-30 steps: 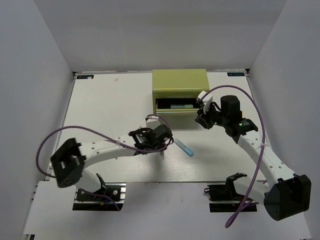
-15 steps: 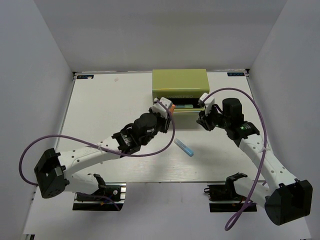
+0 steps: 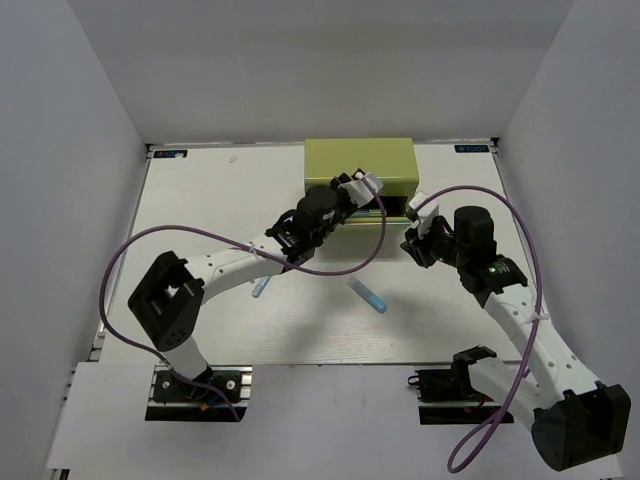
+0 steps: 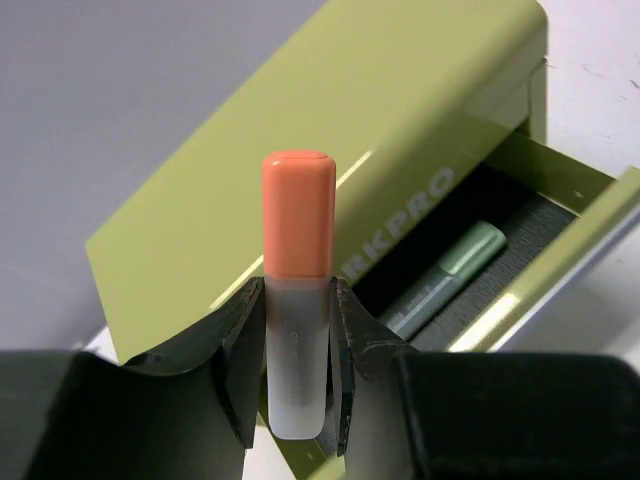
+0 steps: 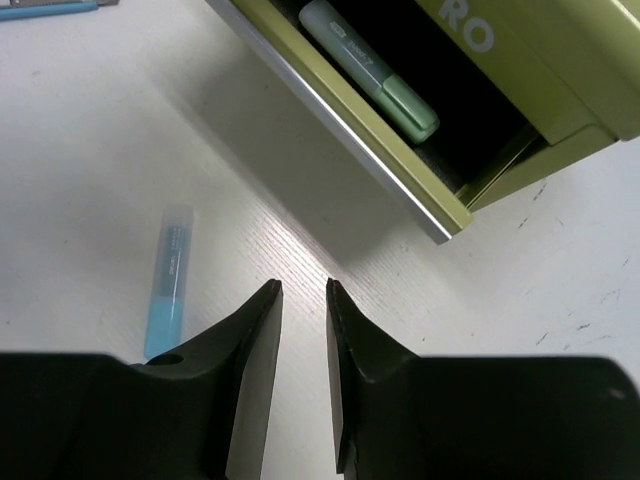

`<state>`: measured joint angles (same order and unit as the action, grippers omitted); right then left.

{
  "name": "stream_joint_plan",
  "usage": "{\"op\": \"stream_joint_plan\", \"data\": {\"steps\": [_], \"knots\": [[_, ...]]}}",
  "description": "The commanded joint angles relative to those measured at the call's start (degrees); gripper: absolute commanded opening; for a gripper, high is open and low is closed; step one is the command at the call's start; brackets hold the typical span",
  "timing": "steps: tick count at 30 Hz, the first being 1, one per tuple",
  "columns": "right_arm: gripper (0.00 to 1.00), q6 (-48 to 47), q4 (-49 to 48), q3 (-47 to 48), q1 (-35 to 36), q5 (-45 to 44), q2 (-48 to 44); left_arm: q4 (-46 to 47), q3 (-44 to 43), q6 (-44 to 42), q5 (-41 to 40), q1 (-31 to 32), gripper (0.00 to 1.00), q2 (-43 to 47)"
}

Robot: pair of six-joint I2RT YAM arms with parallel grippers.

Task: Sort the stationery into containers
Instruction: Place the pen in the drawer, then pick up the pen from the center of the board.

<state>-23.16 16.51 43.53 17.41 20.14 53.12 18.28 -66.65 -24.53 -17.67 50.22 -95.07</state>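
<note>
The left gripper will go down slightly over the drawer's bottom and release the orange-capped pen, since the top drawer point(image 5: 340, 120) is open with the green-tipped teal pen inside.
The olive-green chest point(image 3: 372, 157) stands at the back, with its top drawer point(image 5: 340, 120) pulled open. The green-tipped teal pen point(image 5: 370, 70) lies inside the drawer and also shows in the left wrist view point(image 4: 452, 272). My left gripper point(image 3: 360, 186) is shut on the orange-tipped white pen point(image 4: 297, 300), held over the chest's front, tip toward the chest. My right gripper point(image 3: 413, 232) is open and empty, just right of the drawer, above the table. The blue pen point(image 3: 368, 295) lies on the table in front of the chest. The slim light blue pen point(image 3: 260, 287) lies partly under my left arm.
White walls close in the white table point(image 3: 200, 220) at the back and both sides. My left arm stretches diagonally from the near left to the chest. Purple cables loop beside both arms.
My left arm has swung from the middle of the table up to the chest, carrying the orange-tipped pen. My right gripper has drifted slightly right, away from the drawer.
</note>
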Motion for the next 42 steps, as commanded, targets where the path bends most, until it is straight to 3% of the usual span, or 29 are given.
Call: {"op": "stream_joint_plan", "data": {"steps": [1, 9, 19, 22, 33, 37, 38, 40, 42], "knots": [[0.31, -0.22, -1.39, -1.42, -0.45, -0.19, -1.53, 1.4, -3.4, -3.24, 4.48, -1.09, 0.0, -0.29], [0.31, -0.4, -1.92, -3.01, -0.89, -0.36, -2.58, 0.88, -4.45, -2.19, 5.63, -1.7, 0.05, -3.81], [0.32, -0.57, -1.84, -3.36, -1.15, 0.51, -1.8, 3.77, -4.45, -1.57, 3.26, -1.7, 0.39, -4.86], [0.35, -1.01, -1.39, -3.54, -1.15, 0.95, -1.71, 3.78, -4.97, -1.57, 3.26, -1.7, 0.56, -4.86], [0.45, -4.77, 1.41, -3.98, -1.15, 5.87, -0.57, 5.71, -4.98, 0.62, 0.45, -1.7, 0.7, -1.1], [0.54, -8.48, 6.42, -4.06, -0.62, 13.95, 1.63, 1.25, -4.98, 8.76, -5.16, -1.17, 0.77, 4.86], [0.63, -8.57, 6.51, -4.33, -0.36, 14.57, 2.24, -1.21, -4.98, 11.59, -6.14, -1.17, 0.8, 6.54], [0.67, -8.57, 5.73, -4.86, 0.52, 14.75, 4.7, -10.78, -4.37, 22.18, -9.72, -1.79, 0.9, 11.89], [0.68, -9.36, 5.46, -5.12, 2.18, 12.92, 7.24, -19.63, -2.18, 27.76, -13.17, -1.79, 0.95, 15.68]]}}
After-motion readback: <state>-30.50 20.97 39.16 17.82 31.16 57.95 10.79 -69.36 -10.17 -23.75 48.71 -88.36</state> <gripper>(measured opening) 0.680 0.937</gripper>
